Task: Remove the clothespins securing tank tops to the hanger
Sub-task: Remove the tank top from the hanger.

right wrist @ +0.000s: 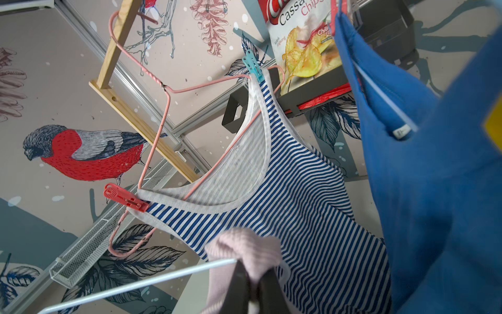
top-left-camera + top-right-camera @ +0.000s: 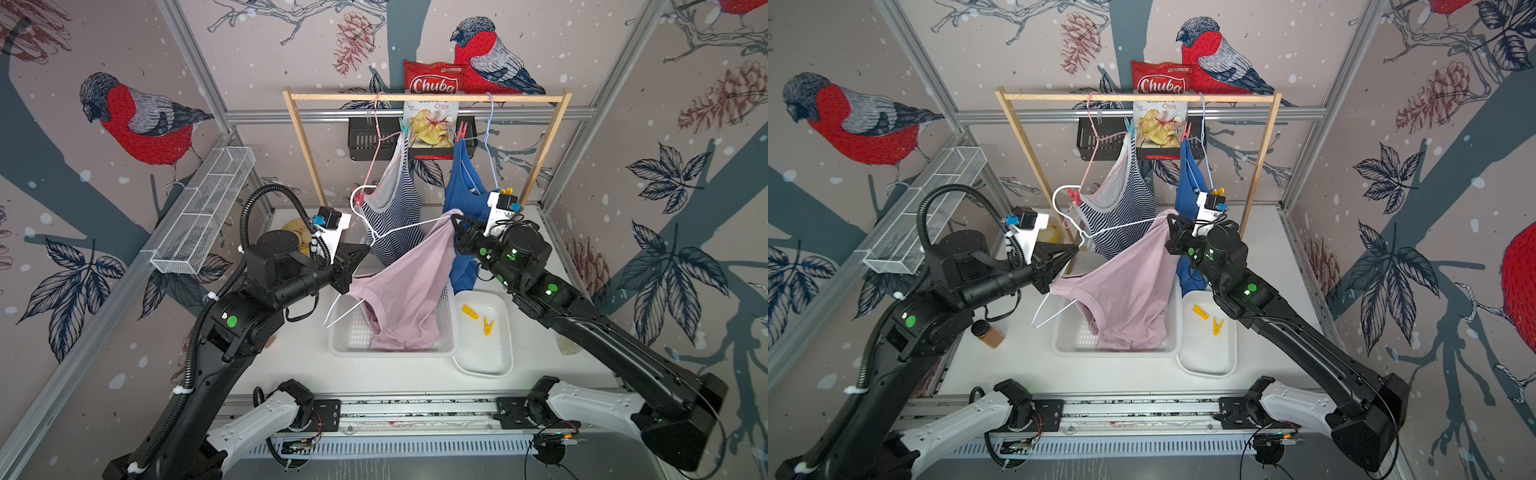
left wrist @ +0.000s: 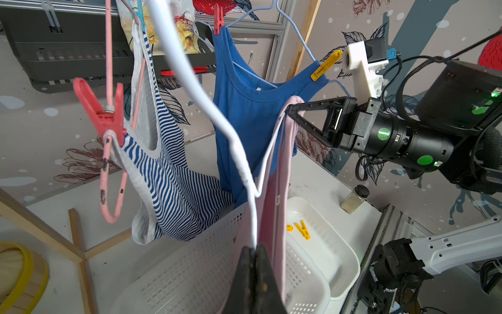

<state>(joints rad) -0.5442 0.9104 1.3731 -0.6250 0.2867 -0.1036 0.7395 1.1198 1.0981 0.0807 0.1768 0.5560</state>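
Observation:
The tank top's body already sags inside the white basket, so my right gripper will next lower toward the basket below it and release the strap there.
My left gripper (image 3: 255, 248) is shut on the wire of a white hanger (image 2: 399, 228). Across from it, my right gripper (image 1: 254, 271) is shut on the strap of the pale pink tank top (image 2: 407, 291), which sags into a white basket (image 2: 345, 332). A striped tank top (image 1: 298, 204) hangs from a pink hanger, pinned by a teal clothespin (image 1: 252, 65) and a red one (image 1: 126, 200). The blue tank top (image 3: 244, 108) carries a red clothespin (image 3: 218, 19) and a yellow one (image 3: 326, 65). Two yellow clothespins (image 2: 469, 311) lie in a white tray (image 2: 498, 361).
A wooden rack (image 2: 424, 98) holds the hangers at the back. Behind it a black shelf (image 2: 365, 143) carries a chips bag (image 2: 432, 112). A wire basket (image 2: 199, 216) is fixed to the left wall. A spice jar (image 2: 988, 332) stands under the left arm.

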